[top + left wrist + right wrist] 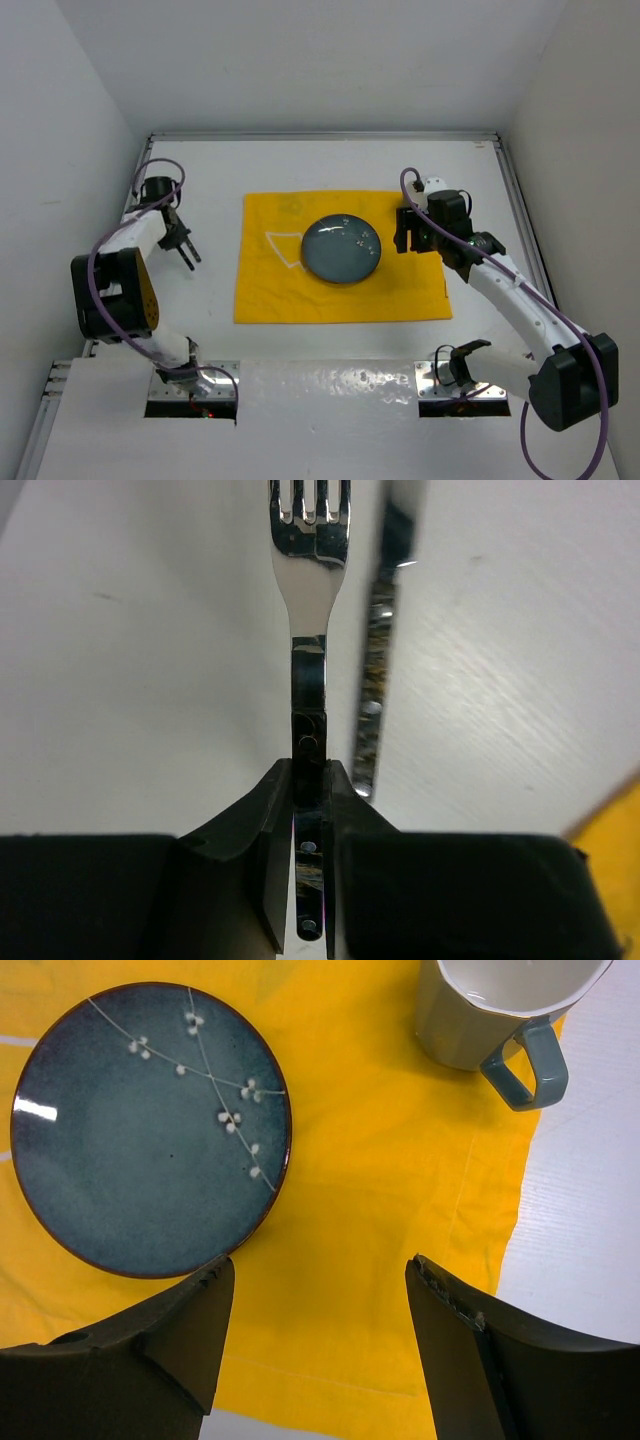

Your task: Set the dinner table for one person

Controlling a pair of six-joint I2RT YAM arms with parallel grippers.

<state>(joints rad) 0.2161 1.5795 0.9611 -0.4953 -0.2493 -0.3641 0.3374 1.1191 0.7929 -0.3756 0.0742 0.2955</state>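
The mat's white-lined part beside the plate lies empty, right of my left gripper in the top view, so I need to carry the fork (310, 610) there and release it.
On the white dinner table (300, 165) lies a yellow placemat (270, 290) with a dark blue plate (341, 248) on it. My left gripper (185, 250) is down at the table's left side, well left of the mat. In the left wrist view its jaws (310, 770) are shut on the handle of a silver fork (310, 610), tines pointing away. A knife (375, 670) lies just right of the fork. My right gripper (320, 1270) hangs open over the mat's right part, between the plate (150, 1130) and a grey mug (490, 1010), holding nothing.
Thin metal rails (520, 210) run along the table edges, with white walls close behind them. The mug stands at the mat's right border (500, 1210), its blue handle over the bare table. A yellow corner of the mat (615, 820) shows right of the left gripper.
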